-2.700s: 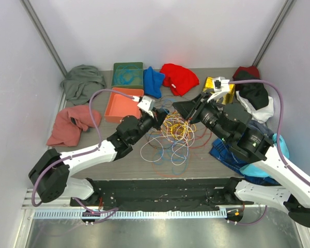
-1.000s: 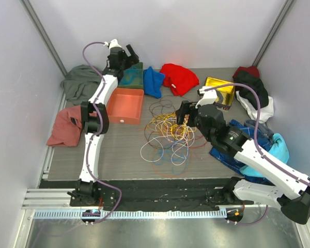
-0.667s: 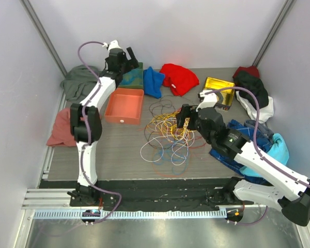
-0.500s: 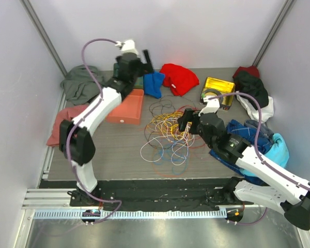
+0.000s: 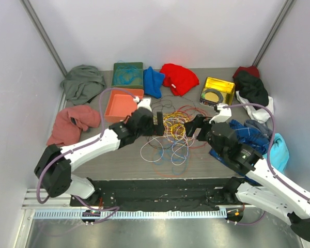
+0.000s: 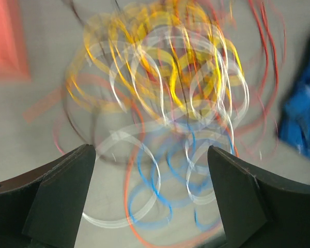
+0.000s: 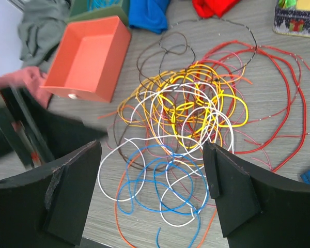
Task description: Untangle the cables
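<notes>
The blue cable's loops lie below my left gripper at the near side of the pile, so it needs to move down and back toward my base next, onto the loops.
The cables (image 5: 170,133) lie in a loose tangle of yellow, white, blue, orange, red and dark brown loops in the middle of the table. My left gripper (image 5: 159,123) is at the pile's left edge, open and holding nothing. In the blurred left wrist view, the cables (image 6: 165,103) spread ahead of the open left gripper (image 6: 152,201). My right gripper (image 5: 192,127) hovers at the pile's right edge, open and empty. The right wrist view has the cables (image 7: 186,119) in front of and below the right gripper (image 7: 152,191).
An orange tray (image 5: 119,106) sits left of the pile, with a green box (image 5: 127,75) holding blue wire behind it. A gold tin (image 5: 217,92) stands at the back right. Garments lie around: grey (image 5: 82,82), pink (image 5: 70,124), blue (image 5: 154,81), red (image 5: 179,77), black (image 5: 250,85).
My left arm has swung from the back left, over the green box, down to the pile's left edge. My right gripper has pulled back a little to the right.
</notes>
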You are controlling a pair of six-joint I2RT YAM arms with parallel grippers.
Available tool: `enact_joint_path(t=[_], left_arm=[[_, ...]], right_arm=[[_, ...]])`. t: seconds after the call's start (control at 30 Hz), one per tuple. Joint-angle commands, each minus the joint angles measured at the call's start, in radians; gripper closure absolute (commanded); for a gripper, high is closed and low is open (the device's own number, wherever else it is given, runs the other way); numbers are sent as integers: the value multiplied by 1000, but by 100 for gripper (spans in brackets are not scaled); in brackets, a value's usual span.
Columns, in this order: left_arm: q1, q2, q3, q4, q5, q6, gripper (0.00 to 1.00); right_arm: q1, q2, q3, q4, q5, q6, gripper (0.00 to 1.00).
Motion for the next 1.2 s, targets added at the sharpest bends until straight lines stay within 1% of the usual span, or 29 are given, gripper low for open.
enact_joint_path(t=[0.0, 0.1, 0.2, 0.3, 0.53, 0.6, 0.73, 0.9, 1.0, 1.1, 1.17], left_arm=[[-112, -136, -125, 58, 64, -157, 6], [-181, -154, -182, 78, 63, -211, 7], [-205, -148, -217, 96, 78, -224, 7], [-205, -132, -230, 122, 96, -215, 8], [-205, -12, -216, 163, 155, -204, 9], [-197, 25, -210, 168, 162, -204, 11], [-186, 57, -221, 183, 190, -225, 14], [-174, 80, -230, 199, 191, -231, 17], [-163, 109, -230, 214, 198, -228, 20], [-152, 142, -227, 226, 204, -227, 28], [-148, 163, -221, 226, 207, -227, 34]], right_arm=[[-3, -47, -15, -5, 27, 21, 12], [-5, -38, -17, -11, 24, 35, 12], [-3, -31, -26, -6, 7, 60, 13], [-3, -28, -35, -6, -7, 75, 13], [-3, -49, -43, -29, 1, 92, 13], [-3, -55, -43, -41, 7, 90, 13], [-3, -61, -45, -52, 12, 92, 13], [-3, -57, -46, -57, 18, 84, 13], [-5, -52, -46, -55, 21, 81, 13], [-5, -52, -48, -58, 24, 80, 13], [-3, -54, -51, -58, 29, 78, 13]])
